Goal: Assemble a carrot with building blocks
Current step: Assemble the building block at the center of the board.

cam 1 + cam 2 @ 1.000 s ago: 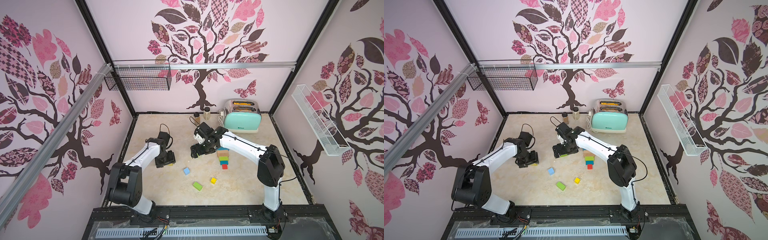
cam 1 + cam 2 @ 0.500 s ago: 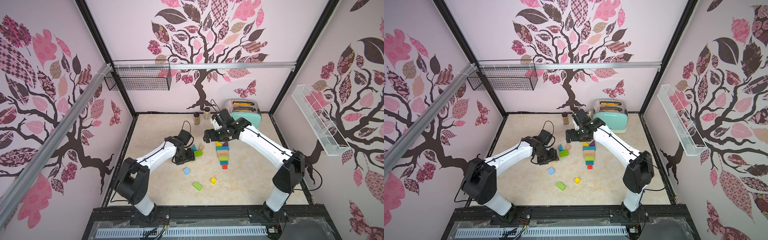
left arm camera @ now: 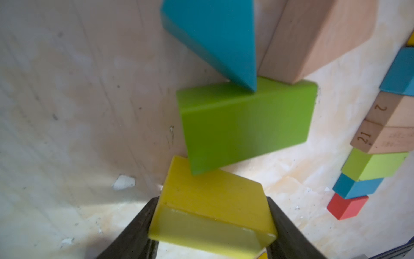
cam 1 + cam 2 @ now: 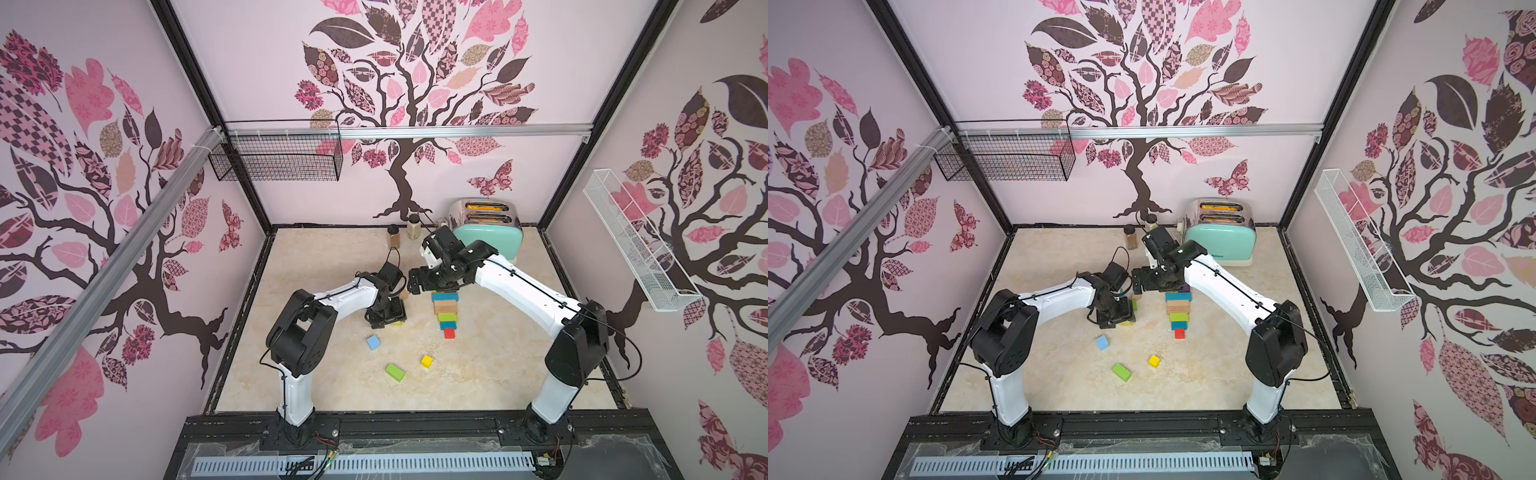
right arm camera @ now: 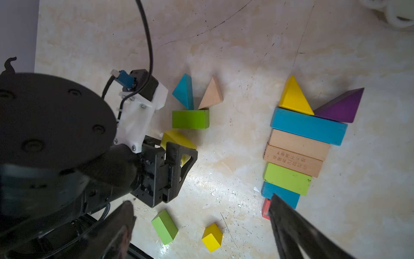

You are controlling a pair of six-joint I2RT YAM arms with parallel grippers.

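The left gripper pushes the yellow block outward against the near side of the green brick (image 4: 1135,308) next and releases it there, since only its corner touches so far.
A flat column of building blocks (image 4: 445,309) lies on the table: red, teal, green, two bare wood and a long teal brick (image 5: 309,129), topped by a yellow wedge (image 5: 294,97) and a purple wedge (image 5: 340,107). Left of it lie a green brick (image 3: 244,125), a teal wedge (image 3: 215,38) and a wooden wedge (image 3: 318,33). My left gripper (image 3: 211,208) is shut on a yellow block (image 3: 212,197), low over the table, its corner against the green brick. My right gripper (image 5: 201,208) hangs open and empty above the far end of the column.
Loose near the front are a light blue cube (image 4: 373,342), a yellow cube (image 4: 427,360) and a green brick (image 4: 395,372). A mint toaster (image 4: 488,232) and two spice jars (image 4: 393,236) stand at the back wall.
My left gripper has carried the yellow block rightward, up against the green brick beside the column. My right gripper swung from left of the column to above its far end.
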